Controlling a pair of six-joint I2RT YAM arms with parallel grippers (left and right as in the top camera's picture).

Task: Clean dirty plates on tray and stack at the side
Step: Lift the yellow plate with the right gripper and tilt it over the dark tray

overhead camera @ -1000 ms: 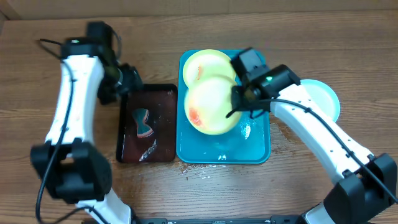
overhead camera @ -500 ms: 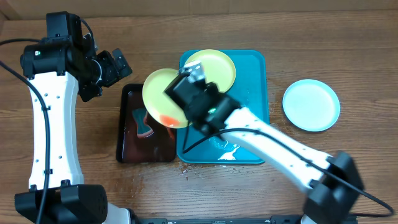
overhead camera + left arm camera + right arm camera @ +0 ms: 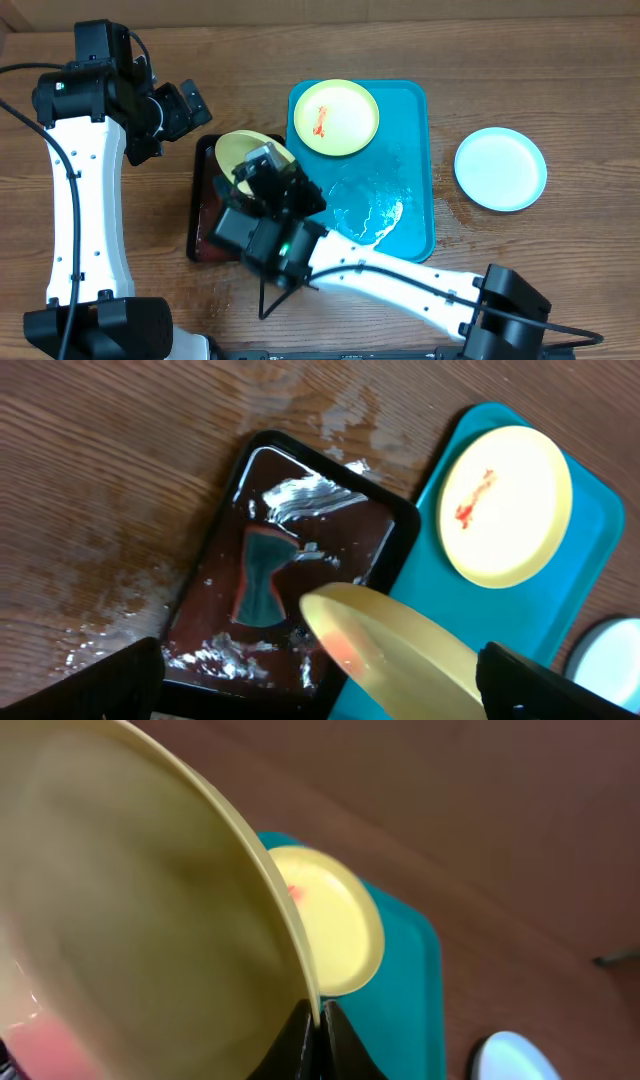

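Note:
My right gripper should next move past the turquoise tray (image 3: pixel 415 215), go down over the light-blue plate (image 3: pixel 500 168) and let go, as that plate is to the gripper's right in the overhead view.
My right gripper (image 3: pixel 262 166) (image 3: pixel 320 1016) is shut on the rim of a yellow-green plate (image 3: pixel 243 150) (image 3: pixel 130 900) and holds it tilted over the black tray (image 3: pixel 197 215). The plate has a red-orange smear and also shows in the left wrist view (image 3: pixel 390 650). A second yellow-green plate (image 3: pixel 335 117) (image 3: pixel 505 505) (image 3: pixel 335 920) with a red smear lies at the back of the turquoise tray (image 3: pixel 415 215) (image 3: pixel 590 560) (image 3: pixel 410 980). A light-blue plate (image 3: pixel 500 168) (image 3: pixel 510 1060) lies on the table to the right. My left gripper (image 3: pixel 185 110) (image 3: pixel 320 678) is open and empty, above the black tray's far left.
The black tray (image 3: pixel 300 442) holds wet suds and a teal sponge (image 3: pixel 262 575) (image 3: pixel 232 200). Wet streaks lie on the turquoise tray's floor (image 3: pixel 375 215). My right arm (image 3: pixel 380 270) stretches across the table's front, from the bottom right to the black tray.
My right gripper has carried the yellow-green plate left from the turquoise tray to over the black tray. My left gripper has risen and opened wider.

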